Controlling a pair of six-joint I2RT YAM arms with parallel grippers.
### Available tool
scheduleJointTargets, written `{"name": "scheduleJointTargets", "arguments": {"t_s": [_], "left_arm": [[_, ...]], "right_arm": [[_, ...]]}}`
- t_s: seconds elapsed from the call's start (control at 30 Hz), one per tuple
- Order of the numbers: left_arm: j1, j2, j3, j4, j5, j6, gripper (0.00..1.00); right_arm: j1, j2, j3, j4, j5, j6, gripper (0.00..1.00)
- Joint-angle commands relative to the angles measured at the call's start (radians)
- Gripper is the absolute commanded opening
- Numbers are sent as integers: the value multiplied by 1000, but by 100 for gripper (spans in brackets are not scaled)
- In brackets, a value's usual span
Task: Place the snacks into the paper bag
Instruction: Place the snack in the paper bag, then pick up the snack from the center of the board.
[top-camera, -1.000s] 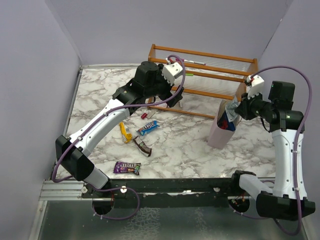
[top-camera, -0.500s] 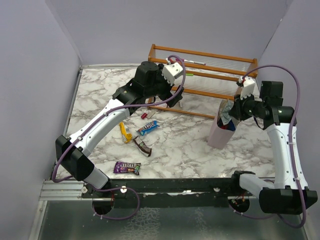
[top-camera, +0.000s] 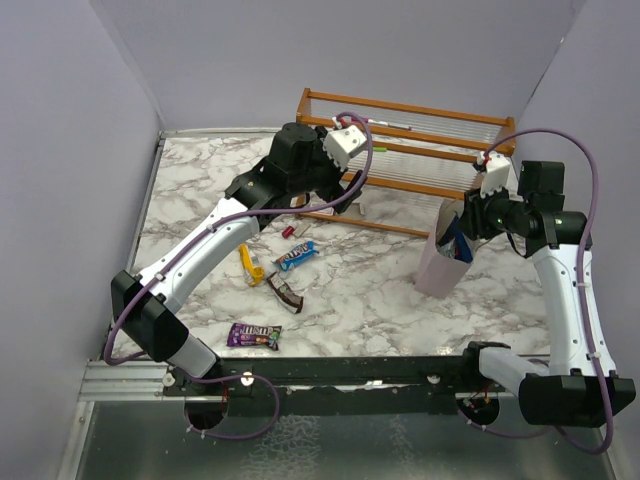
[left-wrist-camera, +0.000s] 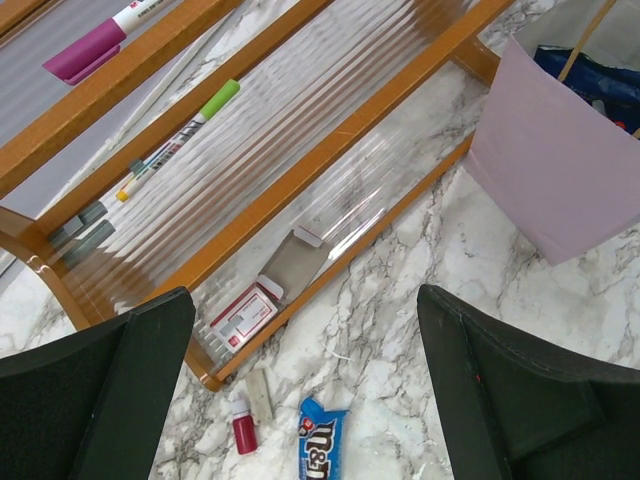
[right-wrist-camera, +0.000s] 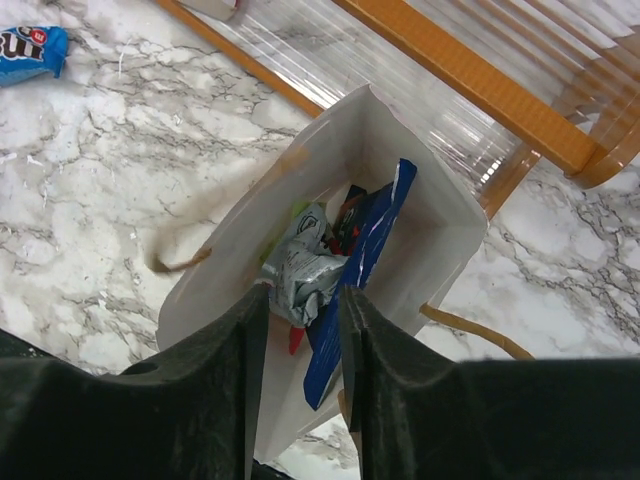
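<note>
My empty left gripper will move back and down onto the still unbagged yellow snack (top-camera: 251, 267), which lies below the gripper's fingers and to their left in the top view.
The pale paper bag (top-camera: 435, 272) stands upright at the right of the table. My right gripper (top-camera: 463, 222) hangs over its mouth, and in the right wrist view its jaws (right-wrist-camera: 303, 295) stand open, apart by a narrow gap. Just below the tips, a crumpled grey-teal snack (right-wrist-camera: 306, 262) and a blue wrapper (right-wrist-camera: 368, 255) lie inside the bag (right-wrist-camera: 205, 275). Yellow (top-camera: 251, 265), blue-white (top-camera: 297, 256), dark brown (top-camera: 283, 293) and purple (top-camera: 253, 335) snacks lie on the marble. My left gripper (top-camera: 348, 192) hovers wide open and empty above the rack's front edge.
A wooden rack (top-camera: 410, 150) with clear shelves stands at the back, holding markers (left-wrist-camera: 180, 135) and a card (left-wrist-camera: 240, 315). A tiny red piece (left-wrist-camera: 243, 432) lies by the rack's corner. The bag's string handle (right-wrist-camera: 475, 330) hangs outside it. Purple walls close in both sides.
My right gripper shifted left and down onto the bag's mouth, its jaws parted, and the grey-teal snack it held now rests in the bag. The left arm stayed still.
</note>
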Motion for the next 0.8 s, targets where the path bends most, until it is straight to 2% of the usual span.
{"name": "scheduleJointTargets", "arguments": {"t_s": [0.0,0.43,0.77], "left_arm": [[2,-22,-17,-6,-61,38,97],[26,-59,-163,-81,-125,168,97],[230,-86,-368,-99,37,161,96]], "right_arm": [[5,-7,38,31,-12,-1,37],[5,-41,121,67,-130,-22,58],[5,-14,201,72,-300,-28,60]]}}
